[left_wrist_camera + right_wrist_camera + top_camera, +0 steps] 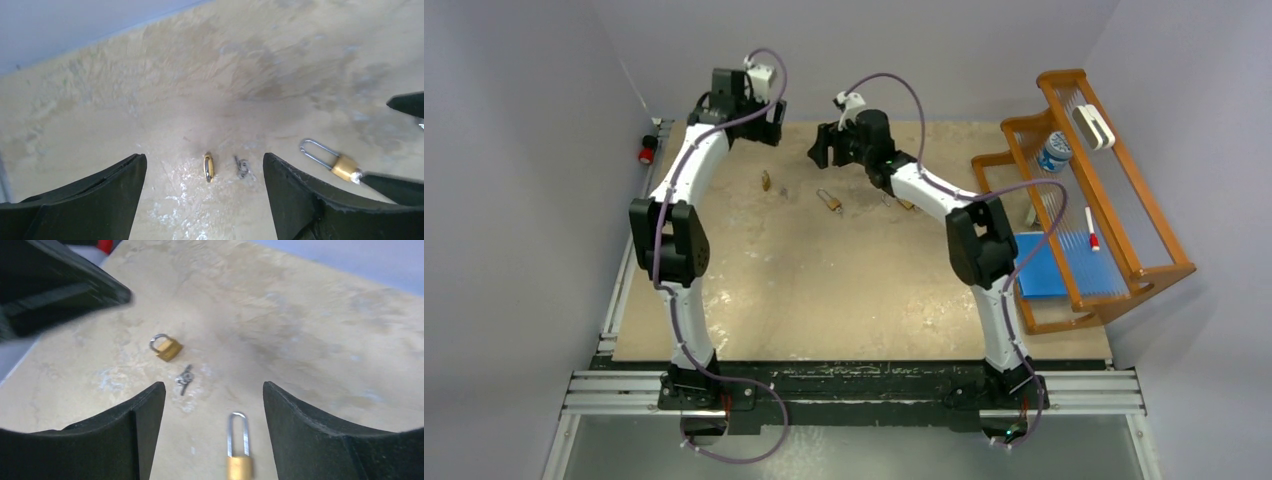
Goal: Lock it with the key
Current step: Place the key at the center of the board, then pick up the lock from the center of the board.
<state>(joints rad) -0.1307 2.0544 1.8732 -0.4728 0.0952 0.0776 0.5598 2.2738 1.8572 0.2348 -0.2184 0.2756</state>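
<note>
The long-shackle padlock's brass body [834,205] [240,468] is below and back from my right gripper, and its sides are clear. My right gripper will move back and down astride it next.
A small brass padlock [766,181] lies on the tan table, seen edge-on in the left wrist view [208,166] and flat in the right wrist view [165,347]. A small grey key [784,193] lies just beside it [242,167] [184,379]. A long-shackle brass padlock [829,200] lies further right [332,161] [238,447]. My left gripper [767,132] [205,159] is open and empty, hovering behind the small padlock and key. My right gripper [822,150] [214,386] is open and empty, above the long-shackle padlock.
A wooden rack [1114,200] stands at the right edge with a blue-labelled roll [1054,150], a white block, a marker and a blue pad [1039,262]. A red knob [646,152] sits at the far left. Another small brass item [905,204] lies under the right forearm.
</note>
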